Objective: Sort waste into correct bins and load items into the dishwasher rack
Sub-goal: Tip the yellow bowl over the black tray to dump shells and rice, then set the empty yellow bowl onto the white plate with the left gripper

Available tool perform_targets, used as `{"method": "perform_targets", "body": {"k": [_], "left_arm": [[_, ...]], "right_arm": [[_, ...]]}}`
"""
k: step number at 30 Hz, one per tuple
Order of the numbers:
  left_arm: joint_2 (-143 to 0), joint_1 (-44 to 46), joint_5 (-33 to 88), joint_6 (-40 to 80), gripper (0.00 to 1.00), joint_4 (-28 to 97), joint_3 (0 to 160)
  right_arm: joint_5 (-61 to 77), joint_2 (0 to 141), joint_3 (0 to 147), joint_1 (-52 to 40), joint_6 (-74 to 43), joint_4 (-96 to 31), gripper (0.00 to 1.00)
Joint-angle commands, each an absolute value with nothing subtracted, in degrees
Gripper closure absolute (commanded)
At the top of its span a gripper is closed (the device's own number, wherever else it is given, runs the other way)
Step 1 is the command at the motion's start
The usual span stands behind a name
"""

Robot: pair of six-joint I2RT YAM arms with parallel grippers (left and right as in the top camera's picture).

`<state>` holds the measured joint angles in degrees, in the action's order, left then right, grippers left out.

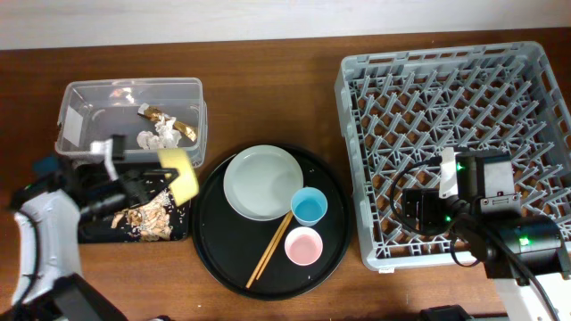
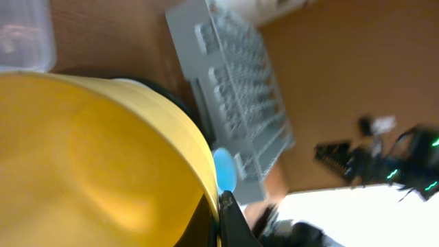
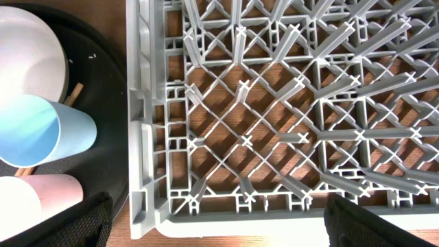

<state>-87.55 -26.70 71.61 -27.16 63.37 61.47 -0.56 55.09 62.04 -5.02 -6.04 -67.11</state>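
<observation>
The scraps are already in the shallow black tray, so I will next turn the yellow bowl upright with my left gripper and lower it onto the plate (image 1: 259,183).
My left gripper (image 1: 157,179) is shut on the rim of the small yellow bowl (image 1: 182,173) and holds it tipped on its side over the shallow black tray (image 1: 94,234), where brownish food scraps (image 1: 147,218) lie. The bowl fills the lower left of the left wrist view (image 2: 89,158). The clear tub (image 1: 80,98) holds crumpled tissue (image 1: 161,134) and gold-brown wrapper pieces (image 1: 169,120). The plate (image 1: 259,183), blue cup (image 1: 310,207), pink cup (image 1: 303,245) and chopsticks (image 1: 270,250) sit on the round black tray. My right gripper (image 1: 419,209) is open and empty above the front left of the grey rack (image 1: 446,98).
The round black tray (image 1: 219,241) lies between the bins and the rack. The right wrist view shows the rack's front left corner (image 3: 274,103) with the blue cup (image 3: 41,134), pink cup (image 3: 34,199) and plate (image 3: 27,48) just left of it.
</observation>
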Motion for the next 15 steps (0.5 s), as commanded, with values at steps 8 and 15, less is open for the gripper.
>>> {"method": "perform_targets", "body": {"k": [8,15], "left_arm": [[-87.59,19.27,15.7,-9.67,1.0,38.87,64.45],[-97.19,27.86,8.1,-5.61,0.97,36.01,64.42]], "right_arm": [[-0.45,55.11,63.07,-4.75,-6.42,-67.4,0.01],[-0.45,55.11,63.07,-4.75,-6.44,-67.44,0.01]]}}
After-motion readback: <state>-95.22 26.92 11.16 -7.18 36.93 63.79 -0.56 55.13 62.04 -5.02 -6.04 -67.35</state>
